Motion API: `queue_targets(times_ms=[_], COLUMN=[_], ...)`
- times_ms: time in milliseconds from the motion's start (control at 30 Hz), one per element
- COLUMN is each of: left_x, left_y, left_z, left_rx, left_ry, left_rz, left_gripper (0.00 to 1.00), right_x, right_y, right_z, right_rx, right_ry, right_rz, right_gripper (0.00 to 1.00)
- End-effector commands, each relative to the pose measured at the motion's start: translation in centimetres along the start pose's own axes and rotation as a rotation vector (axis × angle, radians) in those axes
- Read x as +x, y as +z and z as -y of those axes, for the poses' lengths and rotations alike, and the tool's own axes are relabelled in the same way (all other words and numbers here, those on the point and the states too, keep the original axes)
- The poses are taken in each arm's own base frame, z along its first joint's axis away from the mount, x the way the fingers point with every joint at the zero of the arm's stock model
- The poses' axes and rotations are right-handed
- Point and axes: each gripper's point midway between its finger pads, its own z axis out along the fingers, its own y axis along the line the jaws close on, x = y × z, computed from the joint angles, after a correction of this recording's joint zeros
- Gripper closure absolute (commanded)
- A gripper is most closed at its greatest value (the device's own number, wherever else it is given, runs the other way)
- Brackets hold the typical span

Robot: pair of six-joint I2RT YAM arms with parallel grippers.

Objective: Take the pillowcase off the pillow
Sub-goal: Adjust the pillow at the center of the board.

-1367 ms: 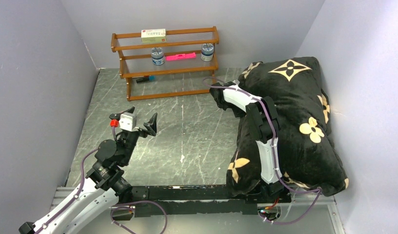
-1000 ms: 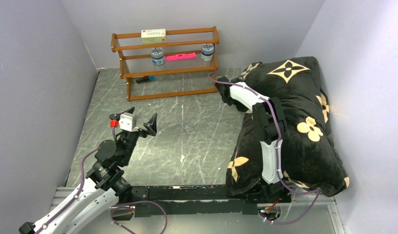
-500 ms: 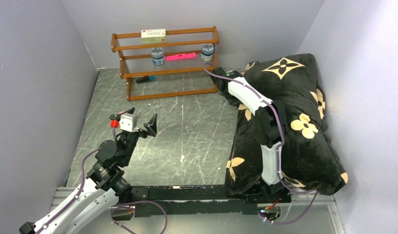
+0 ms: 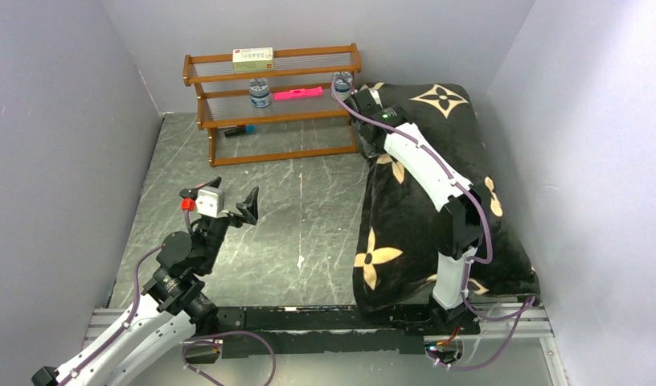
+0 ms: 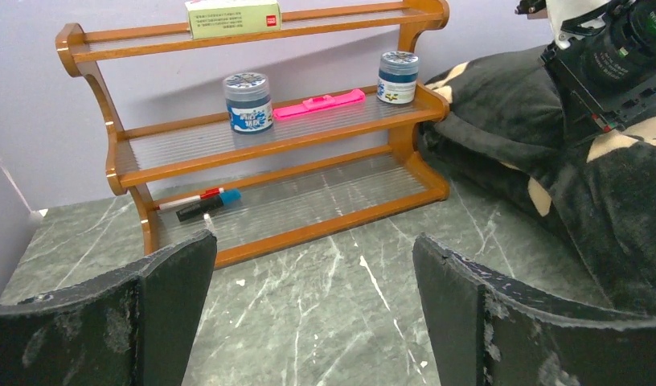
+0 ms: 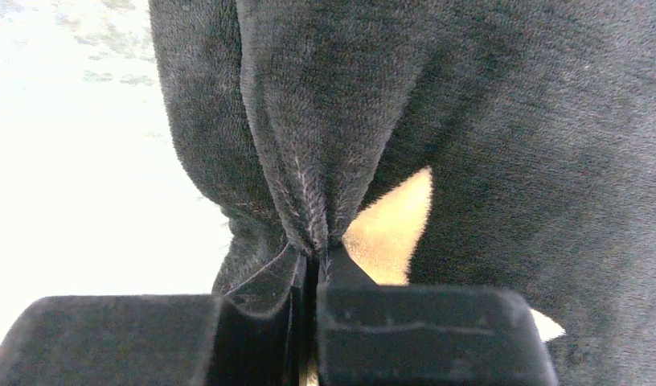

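My right gripper drags the bunched fold a little toward the shelf next, then opens.
The pillowcase (image 4: 437,217), black plush with tan flower prints, fills the right side of the table and also shows in the left wrist view (image 5: 510,121). Its far end is pulled up beside the shelf. My right gripper (image 4: 358,98) is stretched out to that far corner. In the right wrist view it (image 6: 313,257) is shut on a bunched fold of the black fabric (image 6: 309,161). The pillow is hidden inside the case. My left gripper (image 4: 228,201) hovers over the left of the table, well away from the pillowcase. It (image 5: 309,265) is open with nothing between its fingers.
A wooden three-tier shelf (image 4: 272,104) stands at the back, right next to my right gripper. It holds a box (image 4: 252,56), two jars (image 4: 260,92), a pink tool (image 4: 297,94) and a marker (image 4: 243,129). Grey walls close in on the left, back and right.
My right arm has stretched out toward the far left, dragging the pillowcase's far end up and over to the shelf. The whole bundle has shifted left. The left arm has not moved.
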Motion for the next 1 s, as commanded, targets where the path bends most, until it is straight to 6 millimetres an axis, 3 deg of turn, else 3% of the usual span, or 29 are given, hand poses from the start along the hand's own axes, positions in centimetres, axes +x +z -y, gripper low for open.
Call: queue_targets(times_ms=[0,333,433,500,700,833,967], left_x=[-1.3,-0.9,-0.8,-0.6,-0.5,-0.3,0.0], left_y=[0.0,0.2,0.3,0.3,0.4,0.5,0.7], left_z=[-0.4,-0.2,0.0,0.0,0.0,0.2,0.5], left_rx=[-0.017,-0.014,-0.004,-0.004,-0.007,0.001,0.014], left_ry=[-0.006,-0.001,0.002,0.005,0.009,0.013,0.018], left_rz=[0.047,0.033,0.027,0.022,0.016,0.008,-0.007], left_gripper=[0.03,0.03,0.03,0.03,0.03,0.03,0.03], right_x=[-6.2,-9.0,-10.0,-10.3,-8.9,-7.4,-5.7], right_y=[-4.4,-5.8,-6.2,-6.3,-5.7,-5.0,-5.6], right_z=[-3.0,-7.0,-6.8,-6.2,-2.0,3.0,8.2], right_rx=[-0.202,-0.423,-0.427,-0.405,-0.350,-0.352,-0.308], right_ry=[0.138,0.281,0.312,0.314,0.329,0.395,0.449], right_rz=[0.250,0.319,0.345,0.351,0.323,0.302,0.322], right_gripper=[1.00,1.00,1.00,0.92,0.49,0.28,0.09])
